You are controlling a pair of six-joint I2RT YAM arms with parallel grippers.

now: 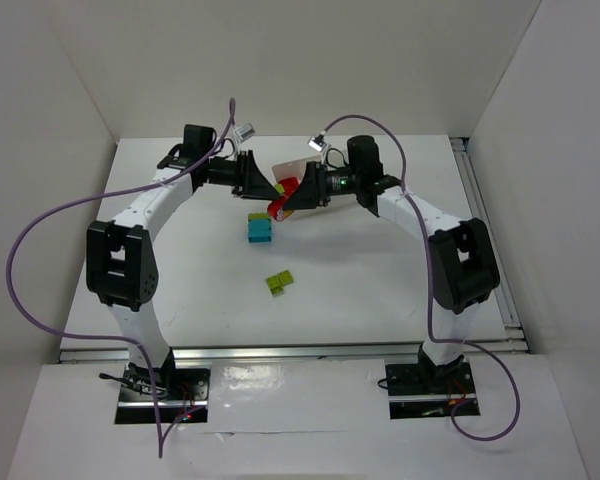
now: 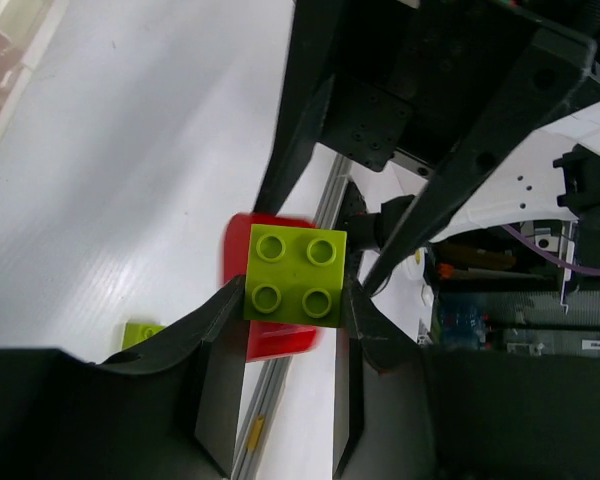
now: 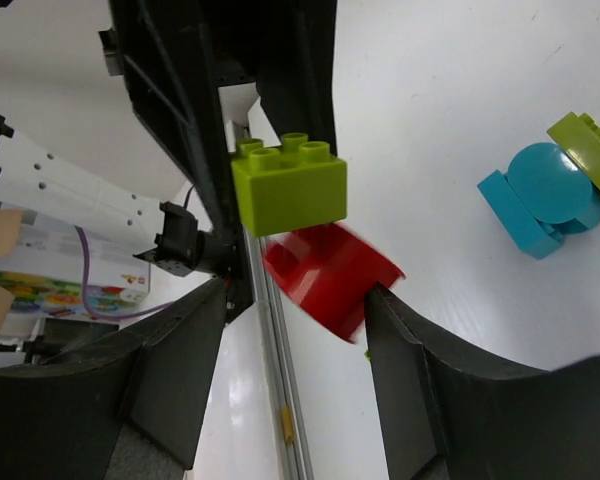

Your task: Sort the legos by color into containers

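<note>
My left gripper is still short of its place over the white tray, which is to its right in the top view. It needs to move over the tray next, come down and release the lime brick.
My left gripper (image 1: 264, 186) is shut on a lime green 2x2 brick (image 2: 295, 272), held above the table at mid-back. A red brick (image 2: 275, 335) is falling just under it, blurred; it also shows in the top view (image 1: 278, 207). My right gripper (image 1: 293, 196) faces the left one. Its jaws stand part open around the red brick (image 3: 330, 275), which touches only one fingertip (image 3: 380, 300). The lime brick (image 3: 288, 187) sits above it. A cyan brick (image 1: 260, 229) and another lime brick (image 1: 279, 283) lie on the table. The white tray is only partly in view.
The white tray (image 1: 292, 167) shows partly behind the two grippers; my right arm hides much of it. The cyan brick (image 3: 540, 195) carries a round cyan piece and touches a lime piece (image 3: 590, 150). White walls stand around the table.
</note>
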